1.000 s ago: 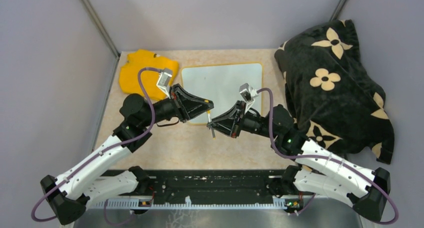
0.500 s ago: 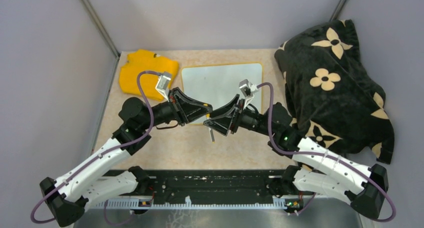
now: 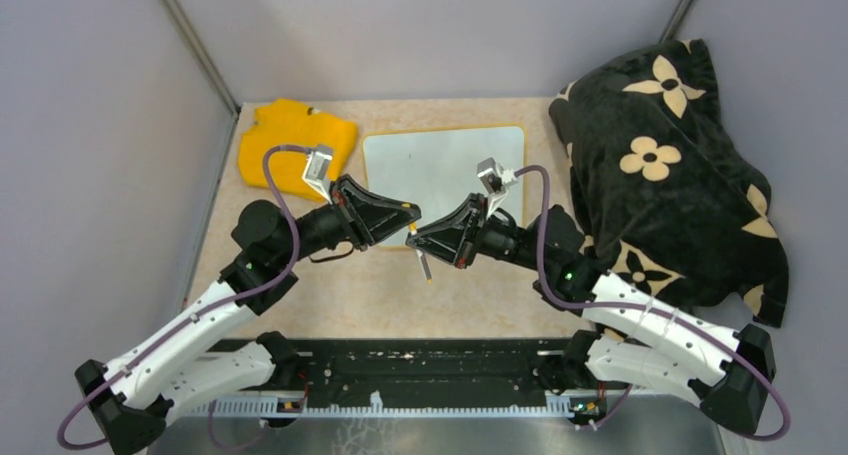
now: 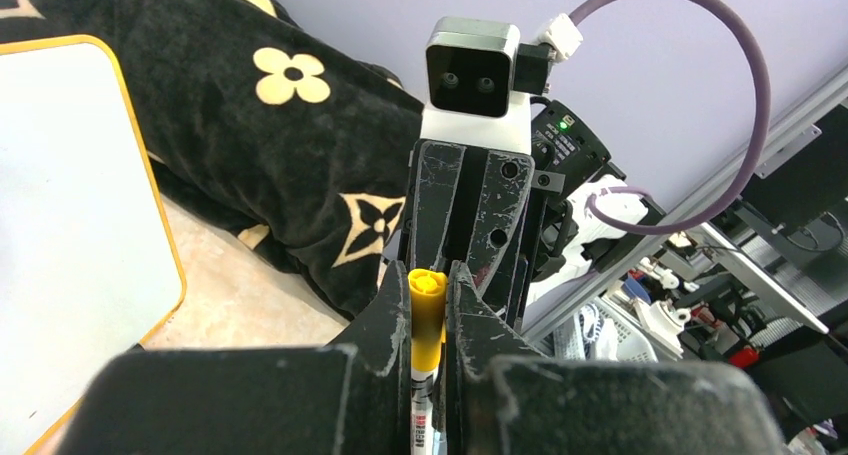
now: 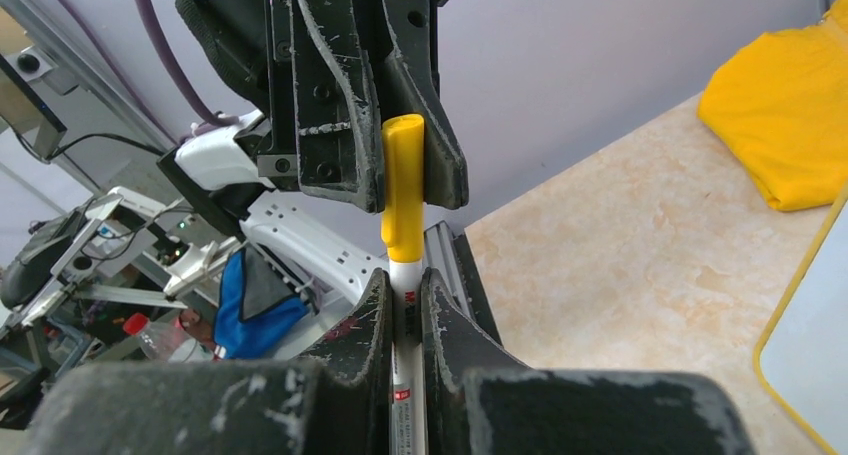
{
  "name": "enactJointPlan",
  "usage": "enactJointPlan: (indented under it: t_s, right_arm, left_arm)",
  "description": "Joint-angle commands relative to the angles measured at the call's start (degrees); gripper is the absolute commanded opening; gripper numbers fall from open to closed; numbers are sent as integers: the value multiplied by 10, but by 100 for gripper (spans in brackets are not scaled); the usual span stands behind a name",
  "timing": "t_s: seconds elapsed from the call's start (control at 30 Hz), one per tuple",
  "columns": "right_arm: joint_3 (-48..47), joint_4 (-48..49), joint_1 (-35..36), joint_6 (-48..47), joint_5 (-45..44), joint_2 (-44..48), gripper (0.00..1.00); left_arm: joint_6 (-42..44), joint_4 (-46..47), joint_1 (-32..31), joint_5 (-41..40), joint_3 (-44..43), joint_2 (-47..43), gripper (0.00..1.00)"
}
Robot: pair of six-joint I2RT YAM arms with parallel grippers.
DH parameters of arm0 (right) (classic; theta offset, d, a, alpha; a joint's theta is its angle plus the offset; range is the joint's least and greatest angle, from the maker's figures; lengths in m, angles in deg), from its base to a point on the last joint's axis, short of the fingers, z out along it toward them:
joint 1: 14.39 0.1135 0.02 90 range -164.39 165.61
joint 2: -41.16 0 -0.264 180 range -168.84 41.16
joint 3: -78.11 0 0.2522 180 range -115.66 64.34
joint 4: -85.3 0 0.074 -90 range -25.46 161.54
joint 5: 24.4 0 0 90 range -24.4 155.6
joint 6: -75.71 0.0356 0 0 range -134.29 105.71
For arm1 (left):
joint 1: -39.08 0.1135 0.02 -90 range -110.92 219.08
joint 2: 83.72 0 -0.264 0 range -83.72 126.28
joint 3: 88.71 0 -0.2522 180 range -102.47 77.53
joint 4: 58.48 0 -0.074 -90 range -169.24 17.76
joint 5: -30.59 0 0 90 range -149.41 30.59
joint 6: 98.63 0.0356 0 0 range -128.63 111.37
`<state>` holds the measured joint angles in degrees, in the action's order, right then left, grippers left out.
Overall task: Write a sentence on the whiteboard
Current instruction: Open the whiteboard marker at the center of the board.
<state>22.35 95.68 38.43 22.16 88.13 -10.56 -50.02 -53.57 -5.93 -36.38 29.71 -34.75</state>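
Bare tabletop (image 3: pixel 353 262) beside the board is below my left gripper, to its left in the top view. I need to pull the marker's cap off that way, lower it and release it.
The whiteboard (image 3: pixel 445 165) lies flat at the back middle of the table, white with a yellow-orange rim. Its visible face looks blank, and the sentence is not in view. Just in front of the board, both grippers meet over a marker (image 3: pixel 424 263). My left gripper (image 3: pixel 408 215) is shut on the marker's yellow cap (image 4: pixel 427 315). My right gripper (image 3: pixel 418 241) is shut on the white barrel (image 5: pixel 405 305) just below the cap (image 5: pixel 403 190). The board's edge shows in the left wrist view (image 4: pixel 70 195) and in the right wrist view (image 5: pixel 815 355).
A yellow cloth (image 3: pixel 295 145) lies crumpled at the back left, beside the board. A black blanket with cream flowers (image 3: pixel 670 165) is heaped along the right side, close to the board's right edge. Grey walls close the table at the back and sides.
Both grippers have shifted a little left, the right one also slightly toward the back, still joined at the marker. The marker's lower end now sticks out further below the right gripper.
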Motion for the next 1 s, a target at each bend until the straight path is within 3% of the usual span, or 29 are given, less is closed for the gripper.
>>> enactJointPlan:
  t_s: [0.0,0.23,0.8,0.97]
  right_arm:
    - [19,6,1,-7,-4,27,0]
    - [46,-4,1,-3,-10,46,0]
    - [63,-14,1,-6,-26,73,0]
    - [61,-43,1,-19,-62,94,0]
  left_arm:
    - [22,10,4,-85,-25,-25,0]
    - [34,5,10,-119,-65,-15,0]
    - [36,8,12,-169,-65,-31,0]
    - [70,-67,12,-212,-85,-36,0]
